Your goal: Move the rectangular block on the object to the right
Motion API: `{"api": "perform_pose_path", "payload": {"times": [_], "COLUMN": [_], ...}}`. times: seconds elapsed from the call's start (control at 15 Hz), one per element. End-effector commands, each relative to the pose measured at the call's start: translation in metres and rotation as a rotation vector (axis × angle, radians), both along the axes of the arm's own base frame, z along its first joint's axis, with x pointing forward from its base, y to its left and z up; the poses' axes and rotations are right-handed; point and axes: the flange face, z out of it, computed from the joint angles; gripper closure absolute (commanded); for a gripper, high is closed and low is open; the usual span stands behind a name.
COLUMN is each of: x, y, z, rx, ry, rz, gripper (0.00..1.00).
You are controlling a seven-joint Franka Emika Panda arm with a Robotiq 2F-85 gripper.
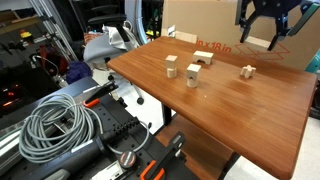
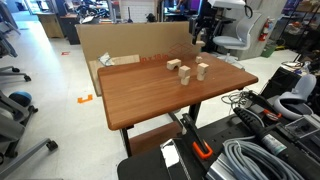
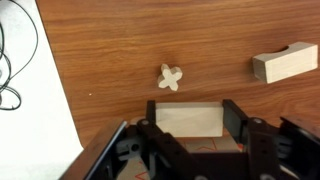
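My gripper comes down next until the rectangular block (image 3: 187, 121) rests on the small low wooden piece (image 3: 170, 76) and releases it there, since that piece lies below the gripper's fingers.
My gripper (image 3: 190, 118) is shut on the rectangular block (image 3: 187, 121), a pale wooden bar that spans the gap between both fingers. In both exterior views the gripper (image 1: 263, 36) (image 2: 200, 40) hangs high above the far edge of the wooden table (image 1: 250, 105). The object, a small low pale wooden piece (image 3: 171, 77), lies on the table below and ahead of the jaws. It also shows in an exterior view (image 1: 247, 71), apart from the other blocks.
Chunky wooden blocks stand mid-table (image 1: 171, 66) (image 1: 200, 62) (image 1: 193, 76); one shows at the wrist view's right edge (image 3: 285, 63). A cardboard box (image 1: 215, 25) stands behind the table. Coiled cables (image 1: 55, 125) lie beside it.
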Motion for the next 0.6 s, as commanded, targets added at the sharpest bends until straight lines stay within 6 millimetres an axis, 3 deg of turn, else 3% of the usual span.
{"api": "perform_pose_path", "payload": {"times": [0.0,0.53], "x": [0.009,0.008], "y": [-0.007,-0.006], "z": [-0.011,-0.041], "rx": [-0.010,-0.028], "ry": [0.023,0.072], "rz": [-0.038,-0.067], "gripper": [0.58,0.58]}}
